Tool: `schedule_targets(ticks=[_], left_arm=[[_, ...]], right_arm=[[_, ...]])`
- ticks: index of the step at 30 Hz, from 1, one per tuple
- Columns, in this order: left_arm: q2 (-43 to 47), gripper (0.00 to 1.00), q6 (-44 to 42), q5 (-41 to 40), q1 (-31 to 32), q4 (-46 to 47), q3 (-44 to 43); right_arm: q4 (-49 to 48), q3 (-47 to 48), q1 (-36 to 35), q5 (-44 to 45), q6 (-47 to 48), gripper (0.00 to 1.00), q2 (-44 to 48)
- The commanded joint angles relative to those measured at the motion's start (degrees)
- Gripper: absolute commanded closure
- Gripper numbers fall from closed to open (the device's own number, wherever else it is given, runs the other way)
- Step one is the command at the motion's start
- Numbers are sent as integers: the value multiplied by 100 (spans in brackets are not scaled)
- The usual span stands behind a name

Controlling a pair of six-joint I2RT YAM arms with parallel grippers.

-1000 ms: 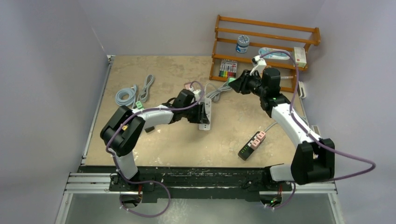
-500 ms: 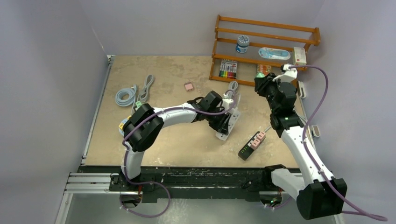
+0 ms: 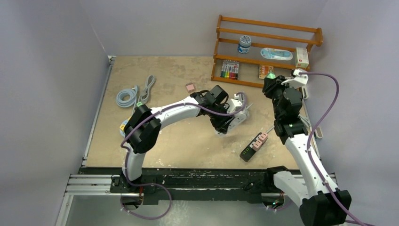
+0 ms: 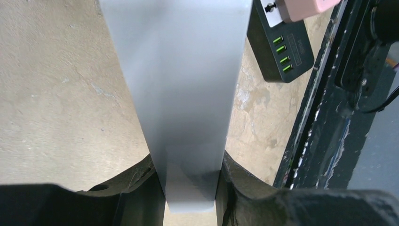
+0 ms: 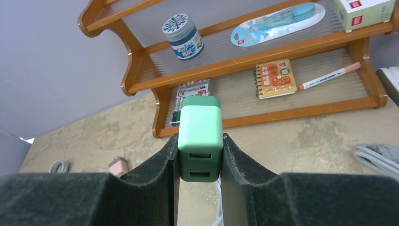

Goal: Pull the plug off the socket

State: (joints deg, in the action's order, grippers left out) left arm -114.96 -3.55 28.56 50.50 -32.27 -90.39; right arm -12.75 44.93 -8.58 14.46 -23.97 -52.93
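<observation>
I will next turn the white power strip [image 3: 238, 116] with my left gripper and lower it outward onto the tabletop near the shelf, because the green plug is off.
My left gripper [image 3: 229, 122] is shut on a white power strip [image 3: 238, 116] and holds it tilted over the table's middle right. In the left wrist view the strip [image 4: 181, 84] fills the gap between the dark fingers [image 4: 136, 188]. My right gripper [image 3: 270, 81] is shut on a green plug [image 3: 270, 75], a USB charger, up near the shelf and apart from the strip. In the right wrist view the plug [image 5: 200, 136] sits clamped between both pads, its two USB ports facing the camera.
A black power strip [image 3: 253, 146] with pink plugs lies at the front right; it also shows in the left wrist view [image 4: 282, 44]. A pink plug [image 3: 190, 87] and grey coiled cables [image 3: 127, 98] lie at the back left. A wooden shelf [image 3: 263, 60] stands at the back right.
My left gripper has carried the white strip to the right across the table. My right gripper has swung right and back toward the shelf with the green plug in it.
</observation>
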Motion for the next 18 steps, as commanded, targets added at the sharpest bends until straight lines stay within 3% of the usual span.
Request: schedule_targets(ticks=[1, 9, 15, 18], left_arm=[[230, 100, -1176, -2, -8, -398, -507], [-476, 100, -2075, -905, -186, -578, -1506], [-1810, 100, -2465, -1504, -366, -925, -3162], [-2299, 100, -2536, -1640, -384, -603, -3714]], right_arm=[[-422, 68, -8, 365, 61, 100, 134], [-456, 178, -5, 732, 283, 100, 112], [-526, 157, -3, 801, 367, 100, 221], [-521, 140, -3, 893, 426, 100, 344]])
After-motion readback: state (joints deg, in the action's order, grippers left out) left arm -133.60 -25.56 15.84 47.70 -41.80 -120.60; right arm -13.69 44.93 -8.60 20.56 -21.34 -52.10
